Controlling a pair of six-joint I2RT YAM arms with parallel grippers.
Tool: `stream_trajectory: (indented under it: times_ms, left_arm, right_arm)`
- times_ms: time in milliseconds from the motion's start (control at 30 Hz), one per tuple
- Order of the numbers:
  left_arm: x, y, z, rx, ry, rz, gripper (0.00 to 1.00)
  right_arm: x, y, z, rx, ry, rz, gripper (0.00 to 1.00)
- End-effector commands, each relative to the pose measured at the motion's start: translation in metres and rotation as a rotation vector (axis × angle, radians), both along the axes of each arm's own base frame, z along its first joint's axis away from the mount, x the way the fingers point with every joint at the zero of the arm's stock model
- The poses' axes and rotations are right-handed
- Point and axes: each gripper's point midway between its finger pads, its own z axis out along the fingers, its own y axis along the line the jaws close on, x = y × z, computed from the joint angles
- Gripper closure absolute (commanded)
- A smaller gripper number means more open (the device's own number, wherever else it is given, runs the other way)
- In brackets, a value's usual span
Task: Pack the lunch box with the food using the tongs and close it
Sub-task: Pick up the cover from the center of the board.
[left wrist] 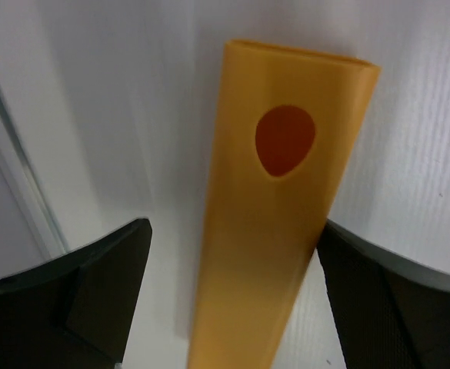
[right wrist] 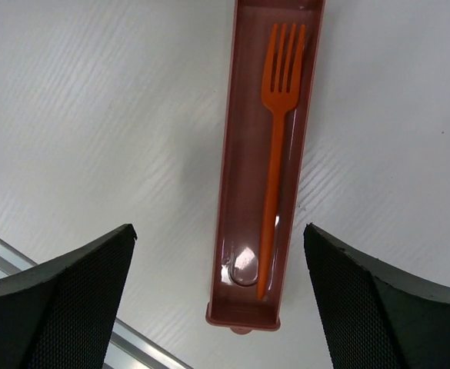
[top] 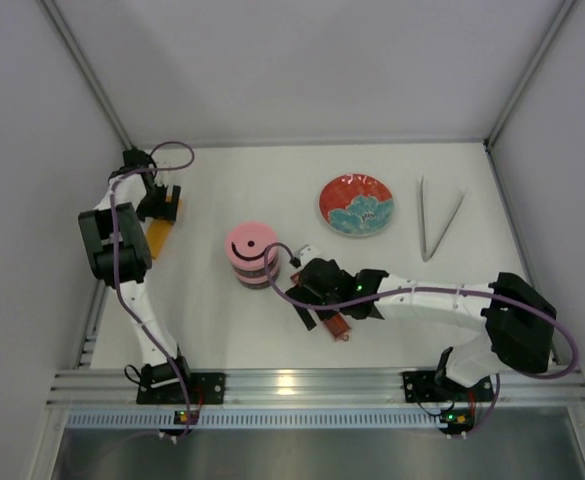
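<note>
I should next nudge my left gripper toward the nearby side to straighten the bar slanting against one finger, then close around the orange bar [left wrist: 261,231] beside its hole.
The lunch box [top: 251,252] stands stacked at the table's middle left, with a pink lid and a black curved line and dot on top. No food shows in any view. The silver tongs [top: 437,222] lie in a narrow V at the far right, away from both arms. My left gripper [top: 162,205] [left wrist: 234,227] is open at the far left above a flat orange bar [left wrist: 278,231], which lies between the fingers. My right gripper [top: 324,312] [right wrist: 218,228] is open just right of the lunch box, over a dark-red tray [right wrist: 244,154] holding an orange fork [right wrist: 277,138].
A red-and-blue patterned plate [top: 356,204] sits behind the right arm, left of the tongs. The flat orange bar [top: 160,238] lies close to the left wall. White walls close in the table on three sides, and a metal rail [top: 302,385] runs along the near edge.
</note>
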Motion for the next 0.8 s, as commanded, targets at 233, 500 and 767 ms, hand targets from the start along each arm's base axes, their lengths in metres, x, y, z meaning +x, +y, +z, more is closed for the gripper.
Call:
stream_trajectory:
  times_ms: [233,500,767]
  left_arm:
    - [0.010,0.000,-0.024,-0.015,0.035,-0.073,0.21]
    - [-0.018,-0.028,-0.031,-0.147,0.114,-0.116,0.56]
    - [-0.047,-0.045,0.012,-0.161,0.051,-0.224,0.81]
  right_arm:
    - [-0.008,-0.006,-0.023,-0.032,0.060,-0.031,0.09]
    - [-0.004,-0.017,-0.035,-0.054,0.089,-0.058,0.10]
    - [-0.002,-0.024,-0.013,-0.020,0.076,-0.123,0.11]
